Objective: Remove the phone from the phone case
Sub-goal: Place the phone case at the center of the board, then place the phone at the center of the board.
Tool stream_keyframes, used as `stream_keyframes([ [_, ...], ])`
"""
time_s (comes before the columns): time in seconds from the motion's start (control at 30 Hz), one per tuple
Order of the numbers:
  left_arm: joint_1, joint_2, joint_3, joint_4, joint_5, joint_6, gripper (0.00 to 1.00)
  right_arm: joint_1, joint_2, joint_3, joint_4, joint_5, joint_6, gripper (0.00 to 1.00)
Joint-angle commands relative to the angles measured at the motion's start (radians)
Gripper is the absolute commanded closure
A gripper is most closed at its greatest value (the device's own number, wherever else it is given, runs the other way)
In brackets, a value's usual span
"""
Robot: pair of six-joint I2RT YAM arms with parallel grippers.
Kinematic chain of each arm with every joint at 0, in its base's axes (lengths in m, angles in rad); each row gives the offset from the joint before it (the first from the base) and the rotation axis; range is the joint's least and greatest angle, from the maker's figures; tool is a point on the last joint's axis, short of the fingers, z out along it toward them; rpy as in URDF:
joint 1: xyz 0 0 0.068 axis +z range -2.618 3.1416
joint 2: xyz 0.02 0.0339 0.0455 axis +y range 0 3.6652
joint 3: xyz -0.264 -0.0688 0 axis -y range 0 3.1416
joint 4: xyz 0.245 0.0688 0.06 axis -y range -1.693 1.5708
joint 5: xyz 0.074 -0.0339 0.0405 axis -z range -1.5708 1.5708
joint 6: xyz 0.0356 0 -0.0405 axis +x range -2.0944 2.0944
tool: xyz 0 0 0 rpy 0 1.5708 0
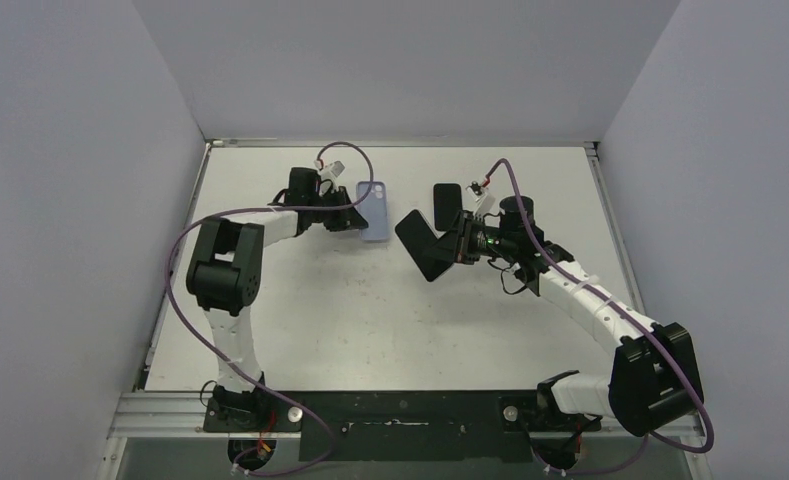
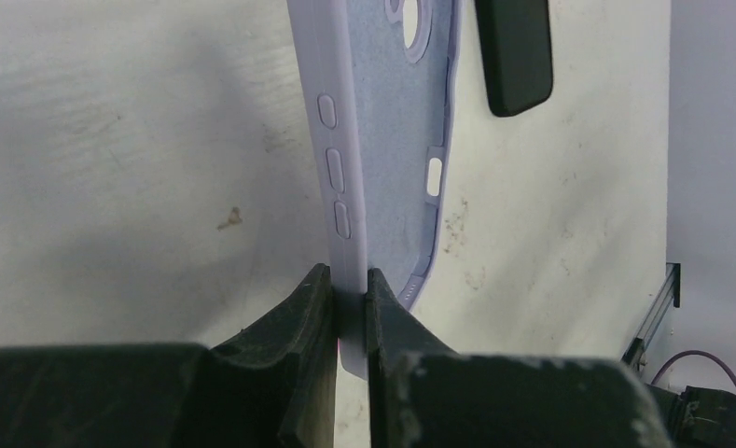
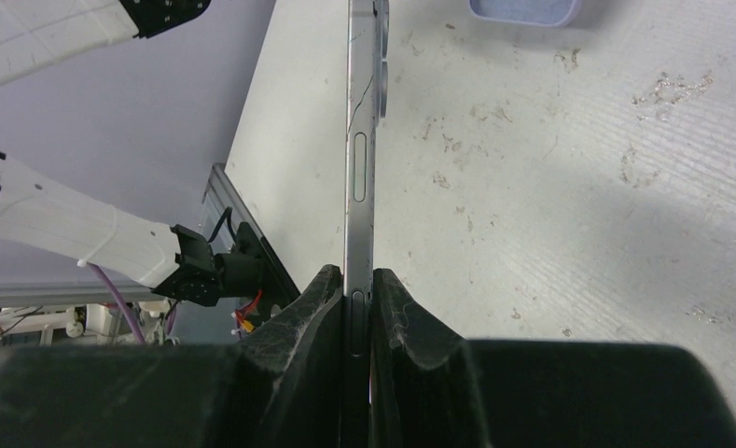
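The lavender case in my left gripper goes down onto the white table next, before that gripper opens, as the phone is out.
The lavender phone case is empty, and its soft inner lining shows in the left wrist view. My left gripper is shut on the case's side wall, just below the button bumps. The black phone is out of the case and held tilted to the right of it, apart from it. My right gripper is shut on the phone's thin edge, which runs straight up between the fingers. The case's end also shows at the top of the right wrist view.
A small black rounded rectangle lies on the white table behind the phone; it also shows in the left wrist view. Grey walls close in the table on three sides. A metal rail runs along the near edge.
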Motion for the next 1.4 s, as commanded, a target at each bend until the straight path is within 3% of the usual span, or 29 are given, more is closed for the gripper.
stream_keyframes([
  [0.0,0.002,0.125,0.164,-0.107,0.049,0.076,1.00,-0.009,-0.015,0.006,0.080,0.016,-0.014,1.00],
  [0.2,0.008,0.227,0.259,-0.172,0.029,0.085,1.00,-0.008,-0.005,-0.010,0.097,0.030,-0.008,1.00],
  [0.3,0.011,0.252,0.293,-0.219,0.003,0.101,0.88,-0.008,0.002,-0.022,0.108,0.033,-0.001,1.00],
  [0.43,0.027,0.246,0.298,-0.248,-0.050,0.109,0.61,-0.008,0.003,-0.031,0.113,0.047,0.000,1.00],
  [0.57,0.046,0.224,0.288,-0.258,-0.097,0.111,0.44,-0.007,0.005,-0.041,0.112,0.059,-0.004,1.00],
  [0.77,0.052,0.195,0.322,-0.343,-0.186,0.130,0.35,-0.001,0.009,-0.047,0.108,0.076,-0.011,1.00],
  [1.0,0.015,-0.026,0.136,-0.278,-0.316,0.037,0.19,0.028,-0.001,-0.063,0.123,0.137,-0.028,1.00],
  [1.03,0.003,-0.061,0.116,-0.283,-0.342,0.017,0.07,0.036,0.000,-0.065,0.130,0.151,-0.027,1.00],
  [1.07,-0.015,-0.101,0.100,-0.293,-0.361,-0.002,0.03,0.045,0.002,-0.067,0.139,0.164,-0.027,1.00],
  [1.37,-0.181,-0.375,-0.051,-0.265,-0.444,-0.178,0.03,0.152,0.032,-0.114,0.337,0.306,0.016,1.00],
])
